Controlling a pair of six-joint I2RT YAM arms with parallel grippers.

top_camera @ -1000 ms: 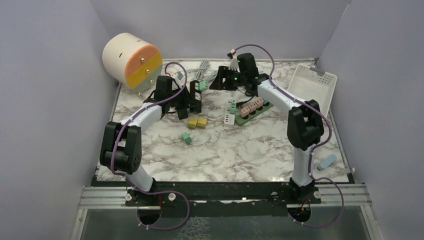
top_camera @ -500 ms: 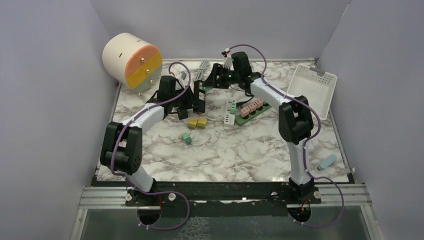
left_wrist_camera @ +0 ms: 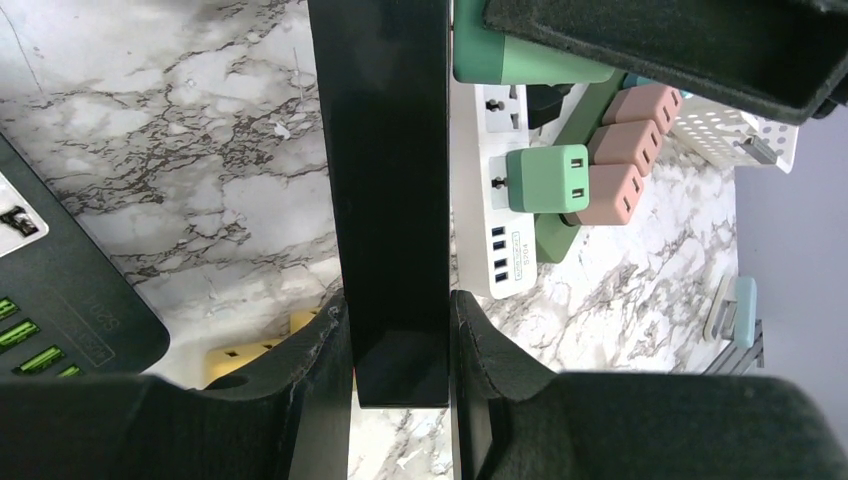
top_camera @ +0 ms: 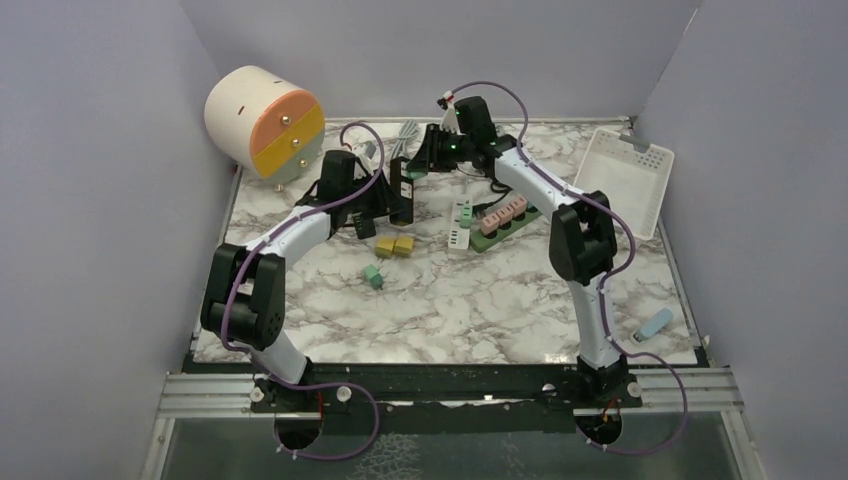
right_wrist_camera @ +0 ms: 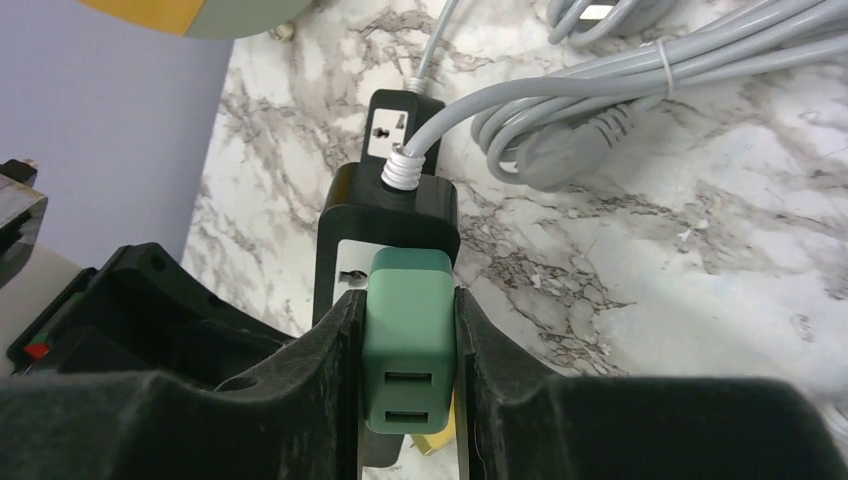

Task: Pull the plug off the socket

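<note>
My right gripper pulls its plug off the power strip, back and down, next and releases it beside the loose green plug, since the tabletop there lies bare.
The socket is a black power strip with a white face and a grey cable. My left gripper is shut on the strip's end and holds it on edge. The plug is a green USB charger block sitting against the strip's face, with no gap showing. My right gripper is shut on the green plug, one pad on each side. In the top view the two grippers meet at the back left, the left one and the right one at the plug.
A coiled grey cable lies behind the strip. A white strip with a green plug and a green strip with pink plugs lie mid-table. Yellow plugs, a loose green plug, a cylinder drum and a white basket are around.
My right arm has swung left from the table's back middle to the black strip and now sits around the green plug. The left gripper and strip shifted slightly.
</note>
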